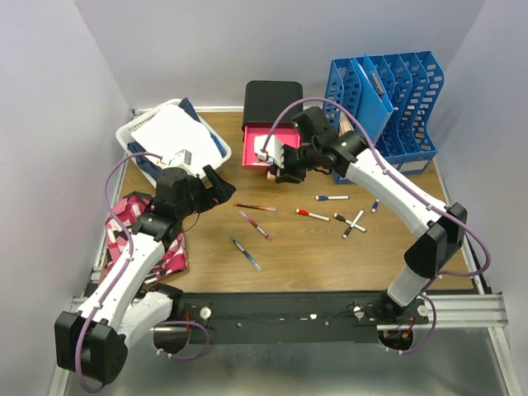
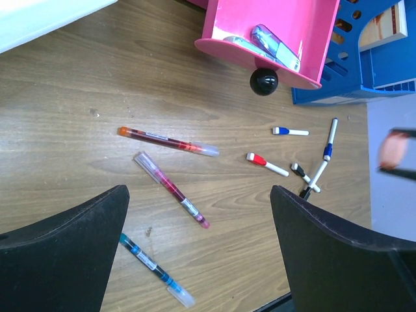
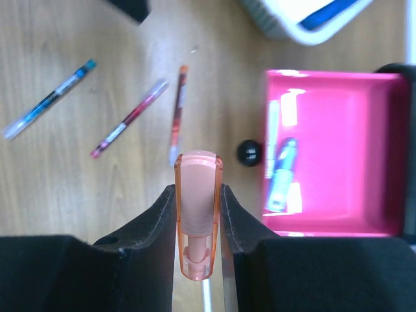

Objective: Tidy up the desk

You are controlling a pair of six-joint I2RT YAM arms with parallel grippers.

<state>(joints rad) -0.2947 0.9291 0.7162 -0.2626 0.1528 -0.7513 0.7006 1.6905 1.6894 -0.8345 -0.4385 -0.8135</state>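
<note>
My right gripper carries the orange piece outward, turning, and down into the pink drawer next, since bare drawer bottom (image 3: 334, 155) shows beyond the blue piece.
The wood-grain desk (image 1: 313, 260) carries three capped pens, red (image 1: 254, 207), pink (image 1: 255, 225) and blue (image 1: 246, 254), and several small markers (image 1: 312, 214) to their right. My right gripper (image 1: 276, 161) (image 3: 197, 195) is shut on a translucent orange highlighter (image 3: 197, 169). It hangs just in front of the open pink drawer (image 3: 338, 143), where two bluish highlighter-like pens lie. My left gripper (image 1: 219, 183) (image 2: 198, 247) stands wide open and holds nothing. It hovers above the pens, with the blue pen (image 2: 156, 270) beside its left finger.
A black drawer unit (image 1: 272, 101) stands at the back, with a blue file organizer (image 1: 388, 103) to its right. At the back left is a white basket of papers (image 1: 173, 136). A pink patterned cloth (image 1: 136, 235) lies under the left arm. A black rail (image 1: 330, 309) runs along the front edge.
</note>
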